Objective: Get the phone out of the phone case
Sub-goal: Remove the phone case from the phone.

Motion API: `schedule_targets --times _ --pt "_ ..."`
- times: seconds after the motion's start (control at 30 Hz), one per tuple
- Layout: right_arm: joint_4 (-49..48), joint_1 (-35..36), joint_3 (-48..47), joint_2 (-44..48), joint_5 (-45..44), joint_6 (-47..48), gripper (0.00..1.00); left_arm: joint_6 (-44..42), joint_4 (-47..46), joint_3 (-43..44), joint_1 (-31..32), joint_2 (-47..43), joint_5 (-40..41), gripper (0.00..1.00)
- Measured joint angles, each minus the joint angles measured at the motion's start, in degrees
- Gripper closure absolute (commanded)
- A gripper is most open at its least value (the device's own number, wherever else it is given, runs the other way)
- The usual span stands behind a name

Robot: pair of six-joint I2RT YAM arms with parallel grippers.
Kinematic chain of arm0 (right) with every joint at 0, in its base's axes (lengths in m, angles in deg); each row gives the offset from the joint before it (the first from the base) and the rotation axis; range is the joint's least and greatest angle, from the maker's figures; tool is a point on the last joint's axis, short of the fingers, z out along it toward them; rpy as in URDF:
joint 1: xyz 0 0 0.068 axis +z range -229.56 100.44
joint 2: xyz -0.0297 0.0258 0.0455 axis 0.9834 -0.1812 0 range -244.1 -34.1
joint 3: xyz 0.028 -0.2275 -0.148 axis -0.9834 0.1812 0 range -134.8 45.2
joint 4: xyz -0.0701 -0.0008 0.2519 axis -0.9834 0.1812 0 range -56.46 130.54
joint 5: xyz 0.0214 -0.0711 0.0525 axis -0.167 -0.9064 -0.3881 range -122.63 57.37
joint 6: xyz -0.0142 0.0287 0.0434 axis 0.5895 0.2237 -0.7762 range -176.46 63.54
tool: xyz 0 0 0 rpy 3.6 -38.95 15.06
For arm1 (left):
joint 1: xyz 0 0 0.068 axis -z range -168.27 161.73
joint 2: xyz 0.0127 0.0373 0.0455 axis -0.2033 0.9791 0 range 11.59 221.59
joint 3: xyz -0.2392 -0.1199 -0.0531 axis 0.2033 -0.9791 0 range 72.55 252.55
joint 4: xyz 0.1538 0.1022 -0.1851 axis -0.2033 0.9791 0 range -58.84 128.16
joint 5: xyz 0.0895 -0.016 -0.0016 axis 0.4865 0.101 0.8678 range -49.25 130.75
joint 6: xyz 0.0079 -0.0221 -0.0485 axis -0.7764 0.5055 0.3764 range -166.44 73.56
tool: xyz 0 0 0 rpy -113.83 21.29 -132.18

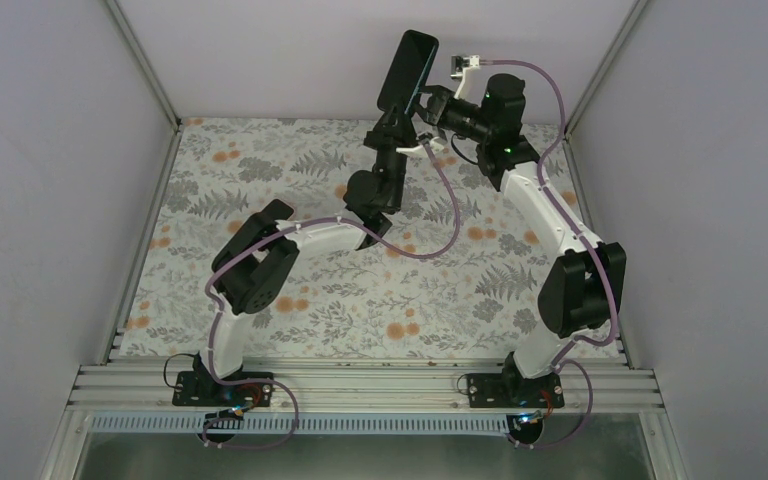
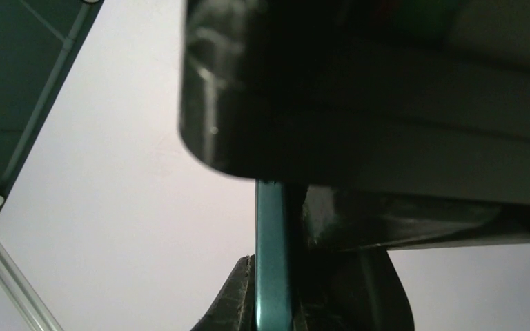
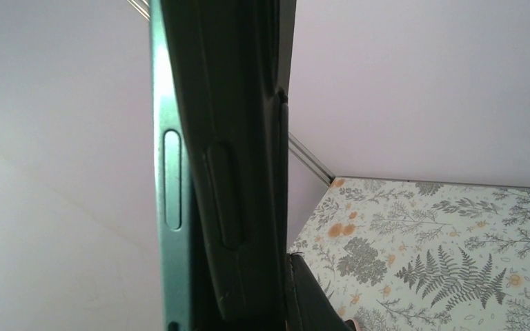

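Next, my left gripper pulls back and down to the floral table cover and releases the phone, since its teal edge shows bare outside the case.
A phone with a teal metal edge, in a black phone case [image 1: 407,70], is held upright in the air above the table's far side. My left gripper [image 1: 396,112] grips its lower end from below. In the left wrist view the teal phone edge [image 2: 272,269] sits pinched between my fingers [image 2: 238,300], with my black right gripper filling the top. My right gripper [image 1: 430,100] holds it from the right. In the right wrist view the case's side wall [image 3: 234,172] stands beside the bare teal phone edge [image 3: 169,172], and one finger [image 3: 310,296] presses the case's back.
The floral table cover [image 1: 360,290] lies under both arms. White walls and metal frame posts [image 1: 145,60] close in the left, back and right sides. A metal rail [image 1: 360,385] runs along the near edge by the arm bases.
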Motion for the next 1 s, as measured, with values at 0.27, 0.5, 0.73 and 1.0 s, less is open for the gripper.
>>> schedule_targets --times 0.27,0.5,0.73,1.0 --pt "0.94 0.00 -0.09 -0.07 1.14 0.92 0.97 -2.32 -2.71 -1.25 0.28 0.20 0.09 0.98" --pt "15.67 0.09 -7.41 -3.82 -0.31 10.25 0.97 4.07 7.06 -6.93 0.00 -5.70 1.90 0.98" --pt "28.30 0.33 -14.62 -5.18 -2.67 17.40 0.97 15.54 28.94 -8.13 -0.39 -16.31 -0.22 0.98" --pt "36.06 -6.19 -17.25 -11.47 -10.67 27.41 0.97 13.92 36.30 -13.07 -0.76 -26.36 -1.49 0.98"
